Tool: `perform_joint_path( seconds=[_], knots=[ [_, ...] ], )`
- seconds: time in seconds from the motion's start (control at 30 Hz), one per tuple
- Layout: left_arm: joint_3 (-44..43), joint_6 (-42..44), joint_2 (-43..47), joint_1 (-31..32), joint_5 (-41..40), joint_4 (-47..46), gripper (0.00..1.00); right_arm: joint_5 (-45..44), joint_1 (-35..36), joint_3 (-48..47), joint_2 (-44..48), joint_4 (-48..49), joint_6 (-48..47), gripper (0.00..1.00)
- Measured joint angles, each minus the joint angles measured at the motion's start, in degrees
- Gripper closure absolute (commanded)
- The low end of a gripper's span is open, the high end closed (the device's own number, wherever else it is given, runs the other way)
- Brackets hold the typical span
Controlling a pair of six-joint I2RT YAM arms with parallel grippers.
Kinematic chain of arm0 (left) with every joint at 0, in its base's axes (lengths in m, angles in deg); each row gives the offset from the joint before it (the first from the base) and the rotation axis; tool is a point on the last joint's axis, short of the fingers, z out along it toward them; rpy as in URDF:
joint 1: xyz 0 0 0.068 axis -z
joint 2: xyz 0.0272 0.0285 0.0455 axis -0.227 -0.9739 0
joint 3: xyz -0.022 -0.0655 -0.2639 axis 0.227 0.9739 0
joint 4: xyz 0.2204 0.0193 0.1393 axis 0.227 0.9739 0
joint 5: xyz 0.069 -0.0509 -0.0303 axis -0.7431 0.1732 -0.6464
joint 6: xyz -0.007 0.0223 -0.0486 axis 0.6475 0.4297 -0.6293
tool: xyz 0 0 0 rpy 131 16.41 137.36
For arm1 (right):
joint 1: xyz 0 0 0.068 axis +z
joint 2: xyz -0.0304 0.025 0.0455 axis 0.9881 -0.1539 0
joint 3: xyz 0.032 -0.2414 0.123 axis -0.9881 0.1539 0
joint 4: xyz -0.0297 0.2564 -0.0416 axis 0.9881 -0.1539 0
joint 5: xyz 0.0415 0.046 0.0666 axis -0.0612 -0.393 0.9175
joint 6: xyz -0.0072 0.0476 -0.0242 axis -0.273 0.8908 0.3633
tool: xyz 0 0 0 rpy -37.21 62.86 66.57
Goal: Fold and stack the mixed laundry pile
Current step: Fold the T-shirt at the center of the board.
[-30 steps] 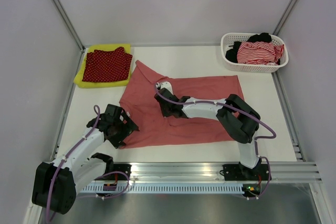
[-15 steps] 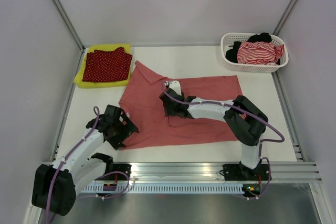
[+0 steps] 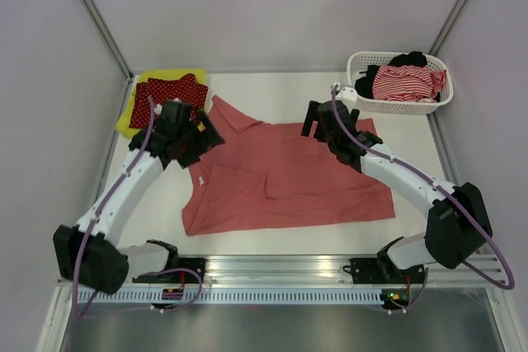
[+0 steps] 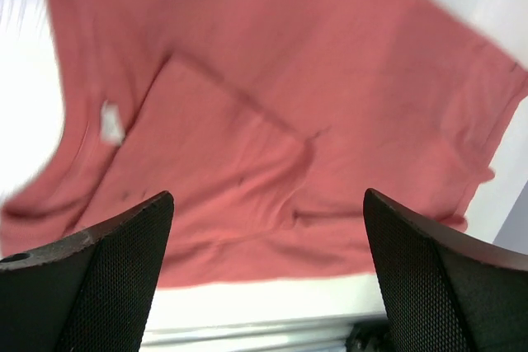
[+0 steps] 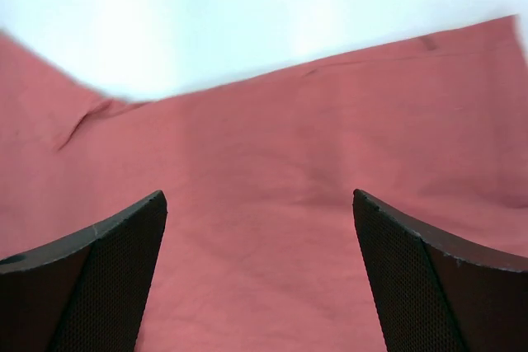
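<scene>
The shirt's far pointed tip (image 3: 218, 101) still sticks out unfolded, so my left gripper should next move outward beside the dotted cloth and down onto it.
The salmon-pink polo shirt (image 3: 289, 175) lies spread flat mid-table, with a folded-in flap (image 3: 309, 183) on top of it. My left gripper (image 3: 200, 132) hovers open over the shirt's left shoulder, beside the collar; the left wrist view shows the shirt (image 4: 272, 113) under my wide-apart fingers (image 4: 91, 278). My right gripper (image 3: 313, 121) is open above the shirt's far right edge, with only cloth (image 5: 272, 204) showing between its fingers (image 5: 445, 286). A dark red white-dotted cloth (image 3: 169, 96) lies folded on the yellow-green garment (image 3: 132, 117) at the back left.
A white perforated basket (image 3: 388, 105) stands at the back right and holds a red-white striped piece (image 3: 403, 82) and a black piece (image 3: 410, 59). Metal frame posts and grey walls close in the table on both sides.
My right gripper opened, let go of the shirt and swung back and right toward the basket. My left arm moved from the shirt's near left corner up to its left shoulder.
</scene>
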Motion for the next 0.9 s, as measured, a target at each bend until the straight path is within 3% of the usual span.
perform_joint_path(
  seconds=[0.3,0.5,0.63,0.77,0.9],
  knots=[
    [-43.45,14.29,-41.09,0.28,-9.81,-1.51,0.01,2.71,-9.29,2.91,0.96,-0.15,-1.2,0.02],
    [-67.98,20.85,-63.14,-1.03,-12.81,-2.29,0.0,4.98,-12.24,2.91,-1.38,-0.68,-1.4,0.02],
    [-75.69,22.91,-73.26,-3.3,-10.82,-3.98,0.0,5.27,-13.57,2.93,-1.51,-1.09,-1.66,0.02],
    [-75.87,24.76,-77.77,-5.09,-9.88,-5.16,0.01,5.44,-14.6,2.93,-1.53,-1.11,-2.03,0.02],
    [-75.87,26.45,-79.23,-5.77,-10.23,-6.34,0.1,5.53,-15.15,2.93,-1.84,-1.11,-2.1,0.02]
  ],
)
